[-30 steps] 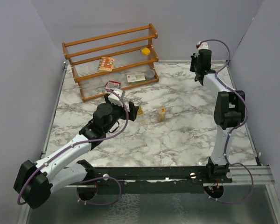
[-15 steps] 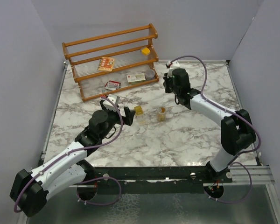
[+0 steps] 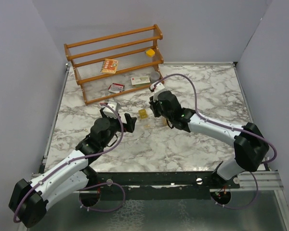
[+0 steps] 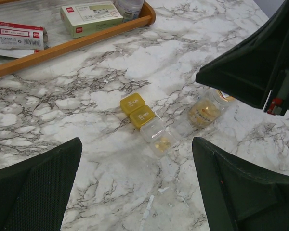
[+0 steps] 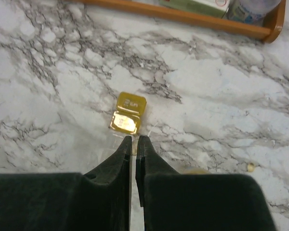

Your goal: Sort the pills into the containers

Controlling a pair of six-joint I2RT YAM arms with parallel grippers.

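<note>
The yellow box's clear cell that already has pills in it is below my right gripper, to its left in the top view. My right gripper should go down there next and release its own pills.
The squarish yellow box [image 4: 138,110] lies open on the marble, its two yellow lids shut, a clear lid flipped open and its clear cells [image 4: 159,137] holding a few yellow pills. It shows in the top view as the yellow box [image 3: 142,113] and from the right wrist as the yellow box [image 5: 127,113]. Just right of it lies the round amber jar [image 4: 204,111], tipped on its side. My right gripper [image 5: 134,143] hangs right over the box's clear end, shut on a tiny pale pill at its tips. My left gripper [image 4: 137,192] stands wide open, short of the box, holding nothing.
A wooden rack [image 3: 115,62] at the back left carries card packets [image 3: 109,65], a green-white box [image 4: 91,12], a red-white packet [image 4: 19,36] and a clear plastic tub [image 3: 155,76]. One loose pill [image 5: 250,167] lies on the marble. The right arm [image 3: 212,126] crosses the middle.
My right arm has swung from the far right corner in to the middle, over the yellow box, staying shut. My left arm has drawn back a little toward the near left.
</note>
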